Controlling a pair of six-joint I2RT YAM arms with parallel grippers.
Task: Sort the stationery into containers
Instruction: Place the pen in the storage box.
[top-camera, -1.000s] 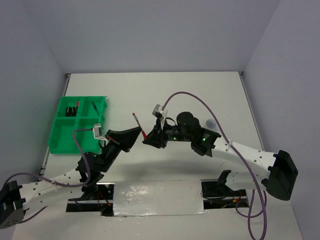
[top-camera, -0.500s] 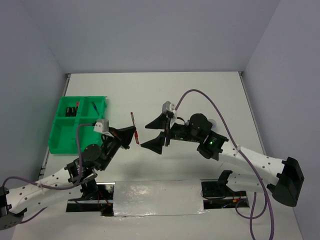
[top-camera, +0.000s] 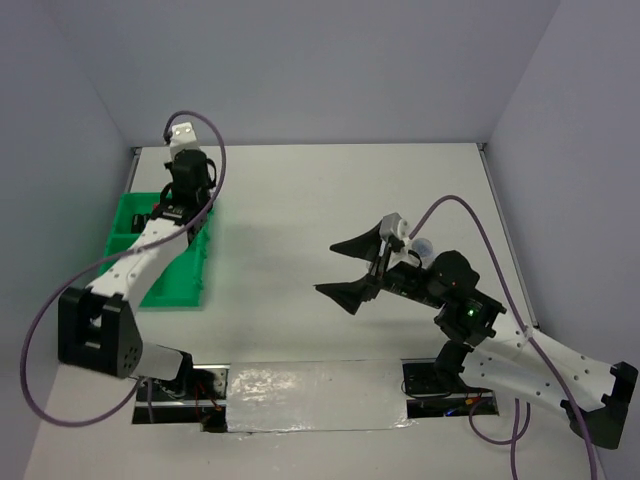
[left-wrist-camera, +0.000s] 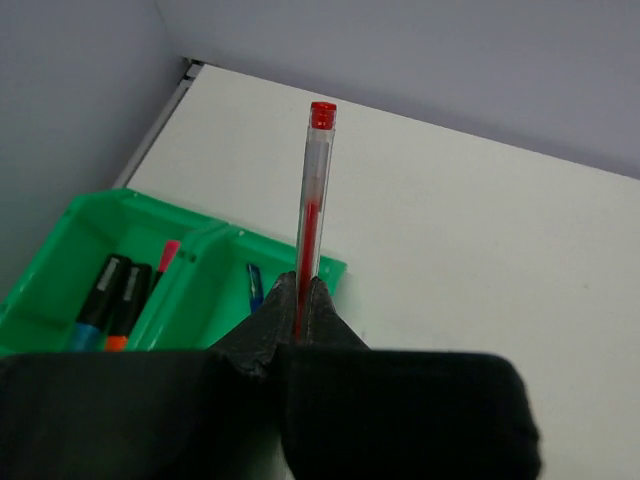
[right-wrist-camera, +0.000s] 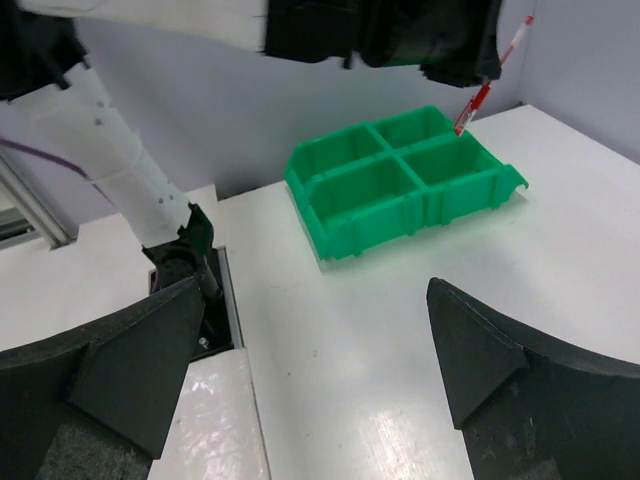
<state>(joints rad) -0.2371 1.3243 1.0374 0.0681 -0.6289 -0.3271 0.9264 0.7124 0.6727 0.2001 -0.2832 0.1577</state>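
Observation:
My left gripper lowers over the green tray's section with the blue pen (left-wrist-camera: 254, 285) next and releases the thin red pen (left-wrist-camera: 313, 190), as matching stationery already lies there.
My left gripper (left-wrist-camera: 298, 292) is shut on a thin red pen (left-wrist-camera: 313, 190), which sticks out past the fingertips with its red cap farthest out. In the top view the left gripper (top-camera: 168, 208) hangs over the far end of the green tray (top-camera: 186, 276). Below it, the tray (left-wrist-camera: 60, 235) holds black highlighters (left-wrist-camera: 112, 297) in one far compartment and a blue pen (left-wrist-camera: 254, 285) in the one beside it. My right gripper (top-camera: 347, 267) stands wide open and empty over the middle of the table. In the right wrist view the red pen (right-wrist-camera: 487, 84) hangs above the tray (right-wrist-camera: 372, 205).
A small translucent roll (top-camera: 423, 246) lies on the table behind my right arm. The left wall runs close along the tray's left side. A shiny plate (top-camera: 310, 395) covers the near edge between the two arm bases.
The right gripper opened, let go of the red pen and drew back to the right. The left arm swung from the table's middle to above the green tray, carrying the pen.

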